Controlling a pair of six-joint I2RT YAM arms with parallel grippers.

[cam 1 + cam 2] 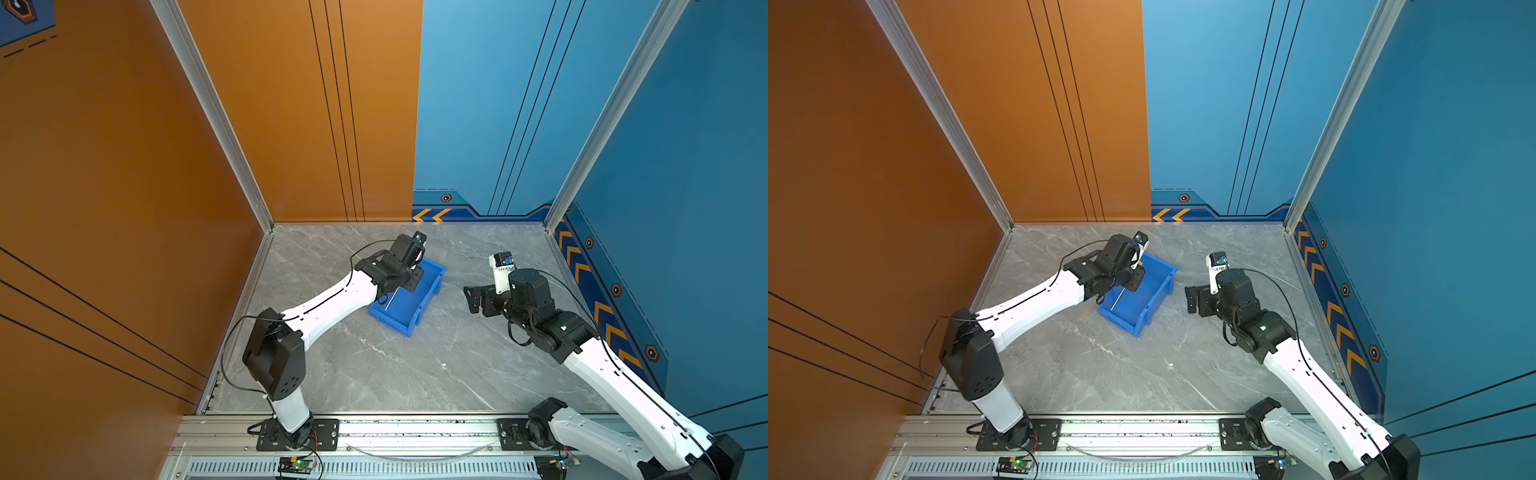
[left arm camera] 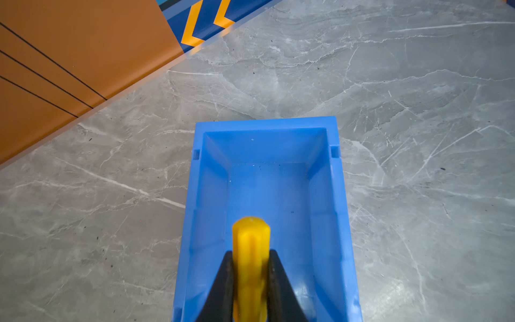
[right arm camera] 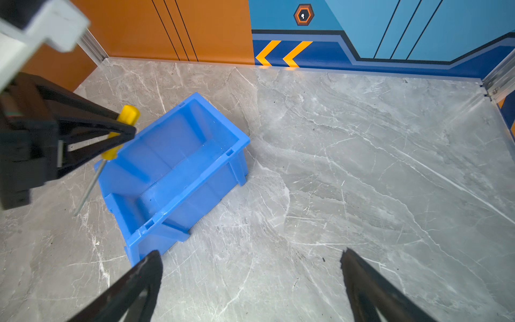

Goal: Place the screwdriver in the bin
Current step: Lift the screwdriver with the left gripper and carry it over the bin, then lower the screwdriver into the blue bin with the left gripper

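Observation:
The screwdriver still hangs high, so I will next move my left gripper down toward the bin's blue bottom, which is open below it, and let go of the screwdriver's yellow handle there.
My left gripper is shut on the yellow handle of the screwdriver and holds it above the blue bin. In both top views the gripper hangs over the bin's left side. The silver shaft slants down from it over the bin. The right wrist view shows the handle pinched near its middle and the shaft free in the air beside the bin. My right gripper is open and empty, to the right of the bin.
The bin stands at an angle on the grey marble table. An orange wall closes the left side and a blue wall the right; the back wall is orange on the left and blue on the right. An aluminium rail with both arm bases runs along the front edge.

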